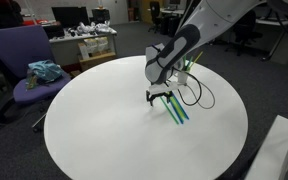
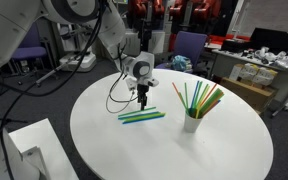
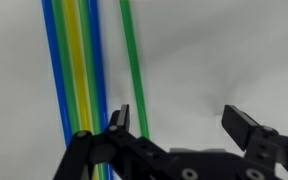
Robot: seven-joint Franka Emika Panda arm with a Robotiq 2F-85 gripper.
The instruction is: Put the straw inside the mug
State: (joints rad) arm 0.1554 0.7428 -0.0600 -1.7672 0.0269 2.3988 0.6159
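My gripper will stay low over the green straw's far end (image 1: 165, 101) (image 3: 142, 117) and close its fingers, because the straw already lies between them, apart from the bundle.
The green straw (image 3: 132, 60) lies flat on the round white table (image 2: 214, 150), just right of a bundle of blue, yellow and green straws (image 3: 72, 70). My gripper (image 3: 181, 125) is open and empty and hangs low over the table. Its left finger is right beside the green straw's far end. Both exterior views show the gripper (image 2: 142, 100) (image 1: 162, 97) pointing down over the lying straws (image 2: 142, 117) (image 1: 176, 110). The white mug (image 2: 191, 122) stands upright to the side and holds several coloured straws. In an exterior view the arm partly hides the mug (image 1: 189, 74).
A black cable (image 1: 196, 95) loops over the table beside the gripper. A purple chair (image 1: 24, 60) with a teal cloth on it stands off the table's edge. A white box (image 2: 24, 145) sits low near the table. Desks and chairs fill the background.
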